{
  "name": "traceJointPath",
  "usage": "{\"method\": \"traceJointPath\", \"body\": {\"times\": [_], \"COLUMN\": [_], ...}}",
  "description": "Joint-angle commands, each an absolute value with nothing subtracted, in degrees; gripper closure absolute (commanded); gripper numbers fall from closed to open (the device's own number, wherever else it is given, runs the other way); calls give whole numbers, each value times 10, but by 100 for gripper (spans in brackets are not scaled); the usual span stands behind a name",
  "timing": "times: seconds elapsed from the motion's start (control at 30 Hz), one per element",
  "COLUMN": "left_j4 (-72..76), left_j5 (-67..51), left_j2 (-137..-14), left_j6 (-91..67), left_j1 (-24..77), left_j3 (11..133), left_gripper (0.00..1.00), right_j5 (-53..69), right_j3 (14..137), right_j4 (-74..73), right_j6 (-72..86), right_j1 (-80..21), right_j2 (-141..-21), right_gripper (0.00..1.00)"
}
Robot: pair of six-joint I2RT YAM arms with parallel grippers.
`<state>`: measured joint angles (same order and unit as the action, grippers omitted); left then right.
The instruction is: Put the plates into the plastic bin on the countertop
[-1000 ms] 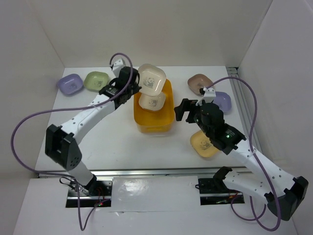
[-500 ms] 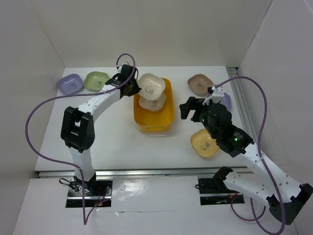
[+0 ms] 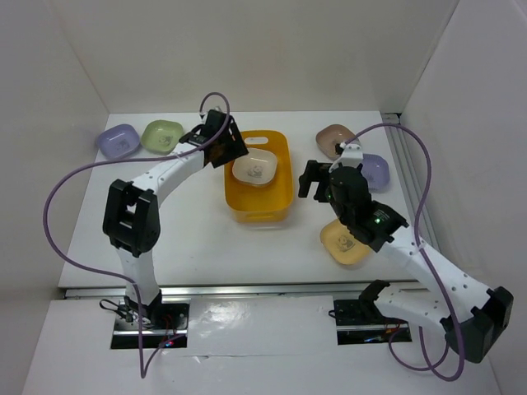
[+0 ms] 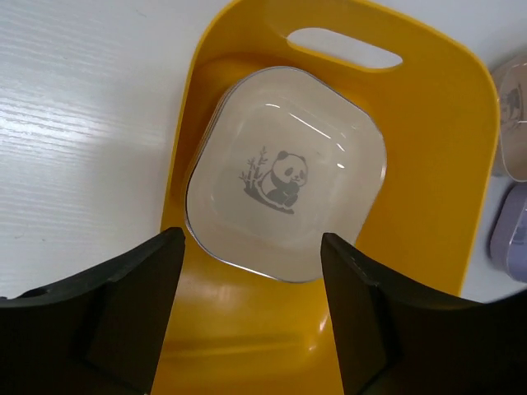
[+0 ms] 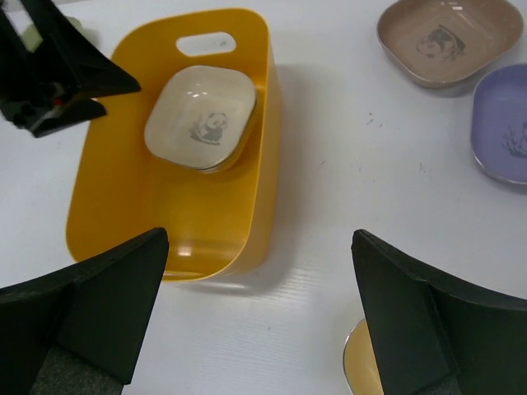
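The lilac plate outside the bin [image 3: 259, 210] is below my right gripper, to its right in the top view. I will lower my right gripper that way onto the plate's rail-side rim.
The yellow-orange plastic bin [image 3: 259, 210] stands mid-countertop [image 3: 189, 222]. Inside it a cream panda plate [image 3: 254, 169] [image 4: 286, 173] [image 5: 202, 119] rests on top of another plate. My left gripper [image 3: 231, 149] [image 4: 251, 317] hovers open over the bin's left side, with nothing between its fingers. My right gripper [image 3: 313, 183] [image 5: 259, 317] hangs open above bare countertop just right of the bin [image 5: 123, 197]. Outside the bin lie a lilac plate [image 3: 118, 141], a green plate [image 3: 162, 136], a brown plate [image 3: 336, 140] [image 5: 449, 37], a second lilac plate [image 3: 375, 171] [image 5: 504, 123] and a pale yellow plate [image 3: 346, 241].
White walls close the countertop at the back and both sides. A purple cable loops from each arm. The right arm's forearm partly covers the pale yellow plate. In the right wrist view the left gripper [image 5: 49, 74] shows black at the bin's far left.
My left gripper has opened and let go of the cream plate, which dropped onto the plate in the bin. The right gripper shifted slightly towards the back.
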<state>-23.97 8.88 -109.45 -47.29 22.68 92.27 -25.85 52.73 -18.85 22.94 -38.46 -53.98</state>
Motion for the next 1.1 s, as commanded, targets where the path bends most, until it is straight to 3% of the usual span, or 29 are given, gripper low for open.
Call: {"method": "traceJointPath", "body": {"times": [0.0,0.1,0.17,0.2,0.23,0.33,0.47,0.63,0.83,1.07], "left_j4": [-239,-239,-239,-239,-239,-260,-280,-303,-311,-311], "left_j5": [89,77,83,93,105,133,138,143,171,182], "left_j2": [-1032,-971,-902,-877,-853,-760,-662,-597,-586,-570], "left_j6": [-478,-478,-471,-471,-464,-459,-467,-466,-466,-466], "left_j1": [227,239,248,264,275,306,318,343,374,381], "left_j3": [937,905,868,853,838,770,674,591,584,578], "left_gripper": [20,17,17,14,0,0,0,0,0,0], "right_j5": [-278,-250,-195,-172,-147,-99,-94,-115,-184,-195], "right_j3": [550,545,530,530,525,539,562,581,591,620], "right_j4": [-163,-149,-121,-115,-106,-98,-85,-63,-17,-9], "right_j6": [240,265,279,286,286,280,272,293,309,309], "right_j1": [-370,-321,-237,-202,-129,-4,73,123,111,111], "right_j2": [-575,-599,-620,-627,-648,-707,-786,-882,-968,-1048], "right_gripper": [1,1,1,1,1,1,1,1,2,12]}}
